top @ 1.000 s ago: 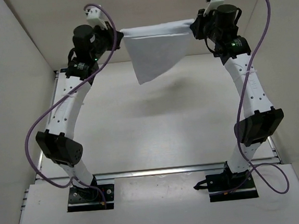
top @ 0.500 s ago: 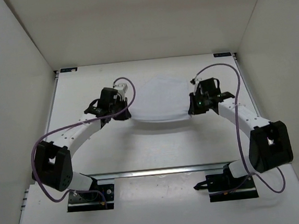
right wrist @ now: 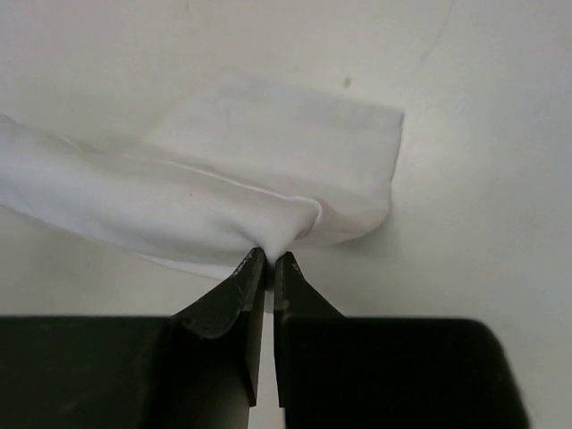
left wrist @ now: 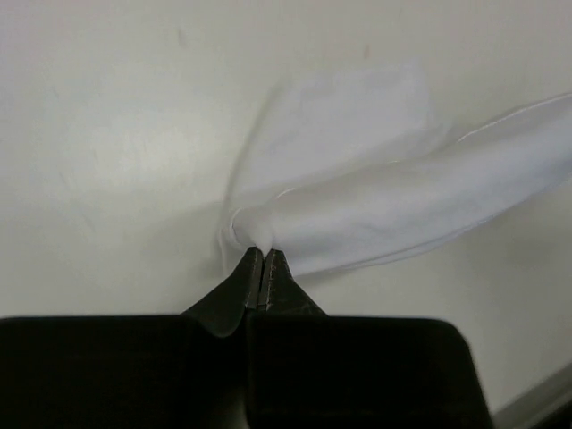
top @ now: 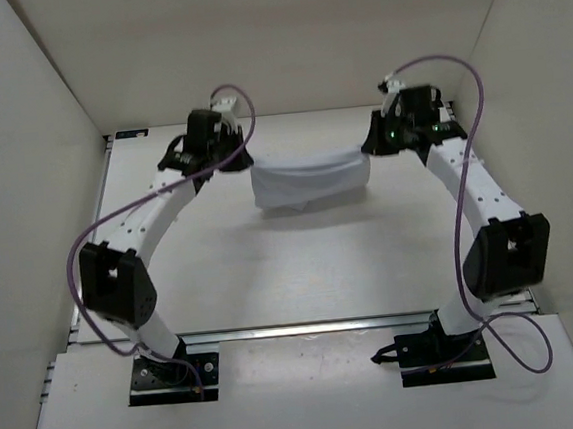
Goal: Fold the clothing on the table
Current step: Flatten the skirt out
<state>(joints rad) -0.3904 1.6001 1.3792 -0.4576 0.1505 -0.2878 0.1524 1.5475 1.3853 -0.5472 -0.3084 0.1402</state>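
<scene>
Next, my right gripper moves down and back toward the table, then releases the clothing's corner, because the clothing's taut upper part still hangs raised.
The clothing (top: 309, 180), a small white garment, hangs stretched between both grippers over the far half of the table (top: 302, 273); its lower part hangs folded above the surface. My left gripper (top: 245, 163) is shut on the garment's left corner, seen pinched at the tips in the left wrist view (left wrist: 262, 257). My right gripper (top: 368, 151) is shut on the right corner, bunched between its tips in the right wrist view (right wrist: 270, 259). From each wrist camera the clothing (left wrist: 393, 197) (right wrist: 179, 201) runs off sideways as a taut band with a folded layer beneath.
White enclosure walls (top: 37, 116) close in the table on the left, right and back. A metal rail (top: 306, 327) runs along the near edge by the arm bases. Purple cables (top: 455, 69) loop over both arms.
From holding the clothing high at the back, both arms swung it down toward the near side, then carried it back toward the far half, still in the air.
</scene>
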